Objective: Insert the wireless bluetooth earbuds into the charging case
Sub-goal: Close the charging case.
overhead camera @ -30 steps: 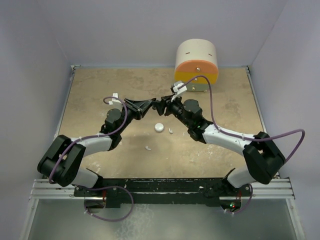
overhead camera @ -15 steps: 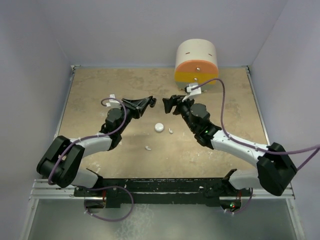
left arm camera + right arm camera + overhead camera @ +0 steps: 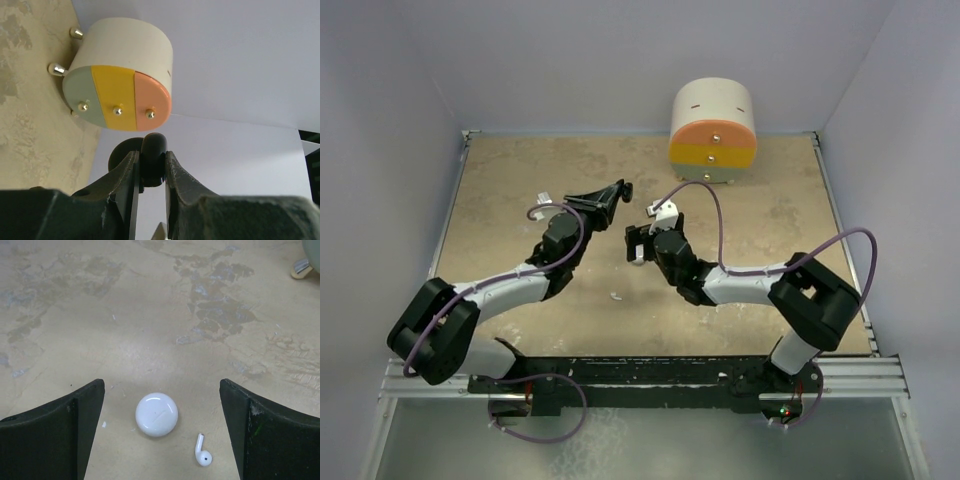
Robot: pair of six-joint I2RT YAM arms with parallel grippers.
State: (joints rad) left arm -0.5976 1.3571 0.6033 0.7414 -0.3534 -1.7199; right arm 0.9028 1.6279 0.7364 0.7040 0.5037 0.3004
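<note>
Next, my left gripper will tilt downward and lower to release the black charging case, still held aloft, on the bare tabletop below the gripper.
My left gripper (image 3: 151, 167) is shut on a black rounded piece (image 3: 153, 150), which looks like a black charging case seen edge-on, and holds it up off the table (image 3: 621, 188). My right gripper (image 3: 161, 387) stands wide open, pointing down over a closed white round charging case (image 3: 156, 414). The case lies between the fingers without touching them. One white earbud (image 3: 203, 452) lies just right of the case, inside the right finger (image 3: 250, 425). A second white earbud (image 3: 617, 296) lies nearer the arms' bases. In the top view the right gripper (image 3: 636, 244) hides most of the white case.
A white cylindrical drawer unit (image 3: 713, 125) with green, yellow and orange drawer fronts (image 3: 120, 95) stands at the back wall, ahead of the left gripper. Purple cables loop over both arms. Grey walls close the table (image 3: 500, 180) on three sides.
The right gripper drew away from the left one, opened wide and swung down-left over the white case. The left gripper kept the black piece and shifted slightly toward the back.
</note>
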